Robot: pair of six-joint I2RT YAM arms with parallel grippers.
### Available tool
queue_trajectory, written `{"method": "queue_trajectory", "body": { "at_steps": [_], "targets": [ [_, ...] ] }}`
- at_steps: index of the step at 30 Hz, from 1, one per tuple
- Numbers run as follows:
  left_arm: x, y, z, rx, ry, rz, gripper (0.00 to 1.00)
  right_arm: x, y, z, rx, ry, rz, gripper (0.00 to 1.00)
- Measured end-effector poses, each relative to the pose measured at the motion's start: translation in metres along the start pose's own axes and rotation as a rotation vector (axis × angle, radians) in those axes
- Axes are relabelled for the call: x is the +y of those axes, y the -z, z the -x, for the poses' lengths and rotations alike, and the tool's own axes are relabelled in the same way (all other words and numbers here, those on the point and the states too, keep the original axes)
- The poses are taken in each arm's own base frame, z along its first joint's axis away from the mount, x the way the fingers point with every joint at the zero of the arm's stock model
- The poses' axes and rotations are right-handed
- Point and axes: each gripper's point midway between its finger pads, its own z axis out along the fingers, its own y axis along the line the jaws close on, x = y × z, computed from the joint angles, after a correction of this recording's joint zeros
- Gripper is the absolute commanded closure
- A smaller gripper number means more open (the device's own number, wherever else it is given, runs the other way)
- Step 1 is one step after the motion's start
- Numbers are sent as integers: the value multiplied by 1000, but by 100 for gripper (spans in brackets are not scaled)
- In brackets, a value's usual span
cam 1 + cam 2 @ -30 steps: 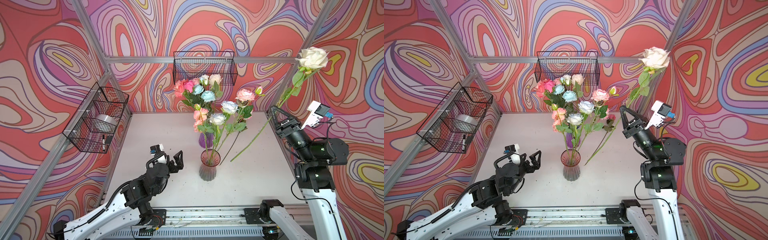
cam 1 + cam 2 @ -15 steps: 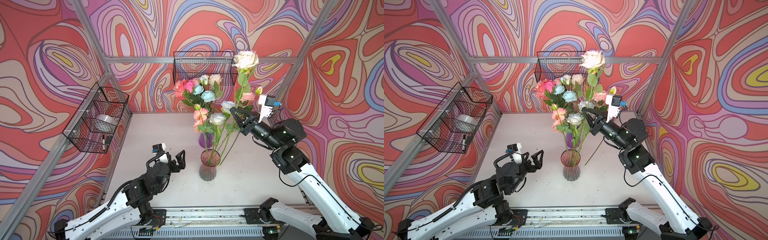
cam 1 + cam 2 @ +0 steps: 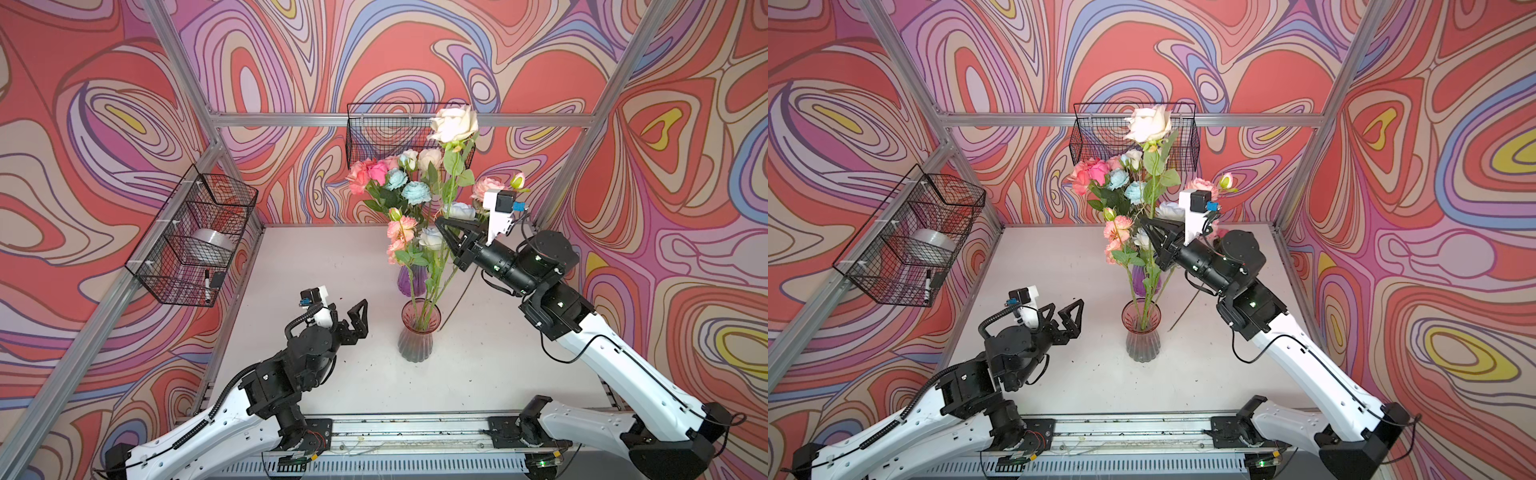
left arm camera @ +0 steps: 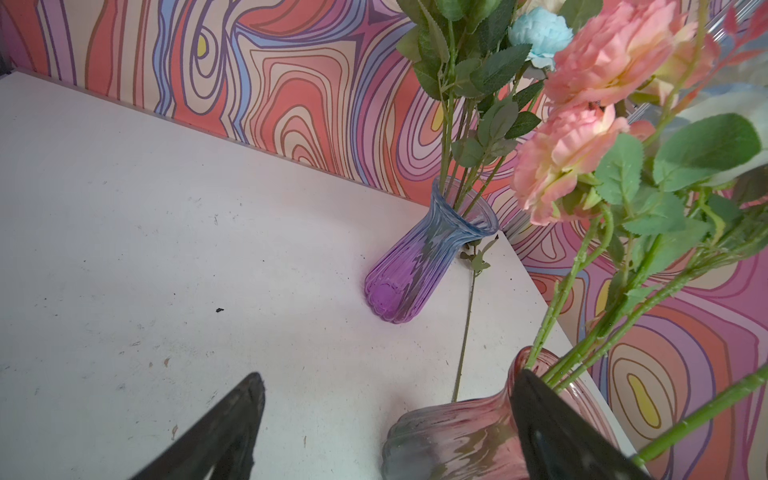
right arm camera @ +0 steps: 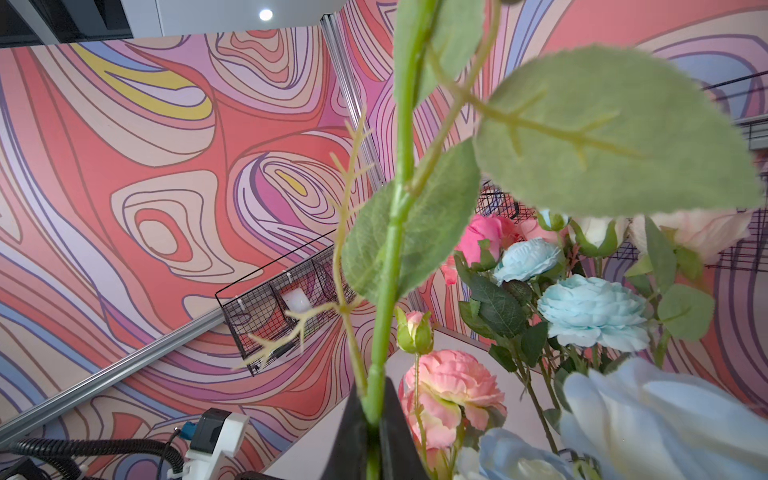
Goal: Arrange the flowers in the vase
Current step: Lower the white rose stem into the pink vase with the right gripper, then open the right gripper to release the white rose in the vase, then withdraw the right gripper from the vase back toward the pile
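My right gripper moves down toward the pink vase's opening next and then releases the green stem, since its white rose still stands high above the other flowers.
My right gripper is shut on the green stem of a white rose and holds it nearly upright above the pink glass vase. The stem's lower part runs down toward that vase's mouth; I cannot tell whether its end is inside. Several flowers stand in the pink vase. More flowers fill a purple vase behind it. My left gripper is open and empty, just left of the pink vase.
A red rose with a thin stem lies on the white table right of the two vases. One wire basket hangs on the left wall with a roll and a marker. Another wire basket hangs on the back wall, behind the flower heads.
My right arm swung the white rose from near the right wall to the middle and turned it upright over the pink vase. The left gripper stayed where it was, still open.
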Motion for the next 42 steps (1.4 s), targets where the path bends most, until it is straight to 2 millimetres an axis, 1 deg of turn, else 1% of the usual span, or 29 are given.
{"method": "queue_trajectory", "body": {
  "at_steps": [6,8,9,11,16,18,21,27,37,42],
  "targets": [
    [0,1,2,-5,1,-4,7,-1,-4,0,4,35,-6,100],
    [0,1,2,-5,-2,-3,7,0,-4,-3,8,45,-5,100],
    [0,1,2,-6,-3,-3,7,2,-4,-7,17,47,-2,100],
    [1,2,3,-8,-2,-1,7,4,-3,-19,39,48,3,100],
    [2,1,4,-11,-10,4,6,19,-1,-72,153,58,15,100],
    [3,1,4,-12,-15,6,6,22,2,-87,191,62,13,100],
    [3,0,3,-10,-20,8,6,22,7,-100,225,69,-4,95],
    [2,-4,-3,9,-33,14,6,21,20,-102,232,73,-27,79],
    [1,-11,-12,39,-49,21,6,19,34,-111,273,55,-49,73],
    [-1,-15,-15,49,-50,19,6,17,43,-113,286,52,-65,73]
  ]
}}
